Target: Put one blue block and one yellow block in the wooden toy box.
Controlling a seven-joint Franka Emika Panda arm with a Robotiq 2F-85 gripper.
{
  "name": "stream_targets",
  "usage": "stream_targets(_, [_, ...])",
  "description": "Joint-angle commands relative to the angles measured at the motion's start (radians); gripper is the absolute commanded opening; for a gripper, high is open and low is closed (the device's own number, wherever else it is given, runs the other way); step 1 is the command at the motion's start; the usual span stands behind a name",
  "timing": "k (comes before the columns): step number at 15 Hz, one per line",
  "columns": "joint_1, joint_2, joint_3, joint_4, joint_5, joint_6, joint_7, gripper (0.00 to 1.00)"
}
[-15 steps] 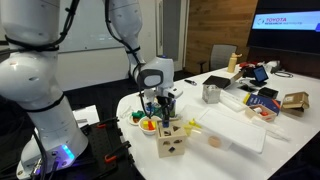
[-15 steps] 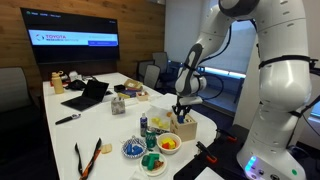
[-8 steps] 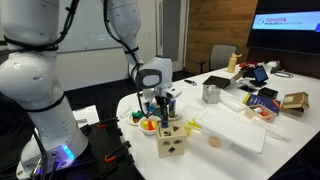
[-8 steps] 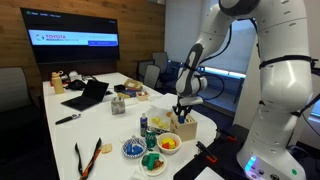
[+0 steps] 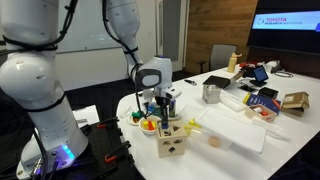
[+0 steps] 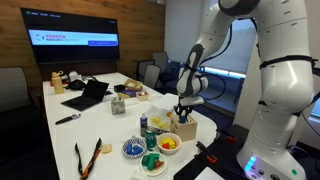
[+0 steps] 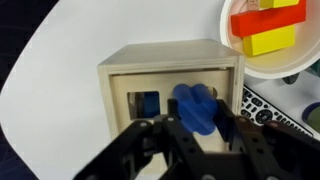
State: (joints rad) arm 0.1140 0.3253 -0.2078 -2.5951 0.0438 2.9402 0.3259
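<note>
Next, my gripper will lower the blue flower-shaped block a few centimetres to the half of the box top (image 7: 219,90) by the white bowl (image 7: 232,50) and release it, since that lies directly below my gripper.
In the wrist view the wooden toy box (image 7: 170,75) lies right below me, its top face cut with holes. My gripper (image 7: 197,118) is shut on a blue flower-shaped block (image 7: 195,103) and holds it just over the box top. More blue (image 7: 146,103) shows through a square hole to the left. A yellow block (image 7: 272,40) lies with a red one in a white bowl (image 7: 232,50) beside the box. In both exterior views the gripper (image 5: 163,103) (image 6: 181,108) hangs straight over the box (image 5: 172,141) (image 6: 184,126).
A long white tray (image 5: 235,125) lies beside the box. Bowls of coloured blocks (image 6: 168,145) (image 6: 133,149) stand near the table edge. A remote control (image 7: 265,105) lies next to the box. A laptop (image 6: 88,94) and orange-handled tongs (image 6: 88,157) are farther off.
</note>
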Motion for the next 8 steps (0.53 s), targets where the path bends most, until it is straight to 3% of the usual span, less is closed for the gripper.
stream_targets(1, [-0.016, 0.009, 0.024, -0.021, 0.013, 0.027, -0.002, 0.15])
stream_targets(8, [-0.053, 0.023, 0.083, 0.002, 0.037, 0.027, -0.031, 0.15])
